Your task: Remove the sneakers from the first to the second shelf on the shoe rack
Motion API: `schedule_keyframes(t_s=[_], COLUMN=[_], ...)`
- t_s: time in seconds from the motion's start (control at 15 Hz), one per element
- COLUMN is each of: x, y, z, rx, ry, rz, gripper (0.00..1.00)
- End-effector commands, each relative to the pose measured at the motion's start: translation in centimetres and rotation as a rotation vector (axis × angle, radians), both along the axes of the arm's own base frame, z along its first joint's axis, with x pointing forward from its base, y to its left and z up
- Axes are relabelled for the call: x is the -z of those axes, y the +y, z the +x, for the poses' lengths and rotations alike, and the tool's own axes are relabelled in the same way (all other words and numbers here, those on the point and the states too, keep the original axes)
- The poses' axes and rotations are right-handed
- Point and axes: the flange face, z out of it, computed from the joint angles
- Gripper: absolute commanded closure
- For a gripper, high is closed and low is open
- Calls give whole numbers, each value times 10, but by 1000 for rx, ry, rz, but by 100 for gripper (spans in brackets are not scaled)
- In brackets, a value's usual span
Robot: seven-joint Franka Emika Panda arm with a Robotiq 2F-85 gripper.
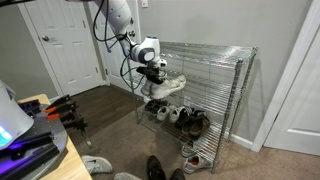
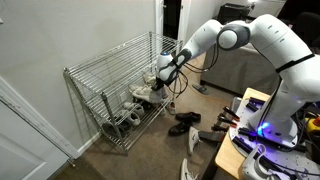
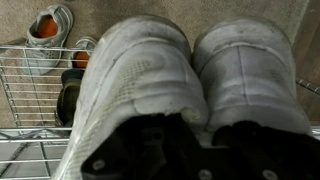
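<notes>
I will carry the pair farther outward with my gripper next, over the wire of the second shelf (image 3: 30,148), to release it. The sneakers still stick out past the shelf's edge bar.
My gripper (image 1: 150,68) is shut on the sneakers (image 1: 166,87), a white pair held side by side by their inner collars. In both exterior views the pair hangs at the far end of the shoe rack (image 1: 238,90), below the first shelf (image 1: 200,50) and at about the height of the second shelf (image 1: 205,82). From the opposite side the gripper (image 2: 166,68) sits just above the sneakers (image 2: 160,84) beside the rack (image 2: 105,95). The wrist view is filled by the two sneakers (image 3: 160,70), toes pointing away, with the gripper (image 3: 200,128) dark at the bottom edge.
Several other shoes (image 1: 186,118) sit on a lower tier. Black shoes (image 1: 155,168) and a white shoe (image 1: 97,163) lie on the floor in front. In the wrist view, orange-lined shoes (image 3: 50,25) lie below on the carpet (image 3: 25,85). A cluttered table (image 2: 260,130) stands nearby.
</notes>
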Motion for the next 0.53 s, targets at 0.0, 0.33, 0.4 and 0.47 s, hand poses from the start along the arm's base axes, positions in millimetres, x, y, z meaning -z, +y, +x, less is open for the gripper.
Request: schedule_keyframes(t_s=[0.0,0.33,0.4,0.47], x=[-5,-6,-7,-10], y=[-1,3,4,5], z=[16,17,16,16], rx=[3,-2,-5,-9], ry=[-142,-179,-187,-191], rz=[15,-24,-31,-38], gripper=[95,95,95,95])
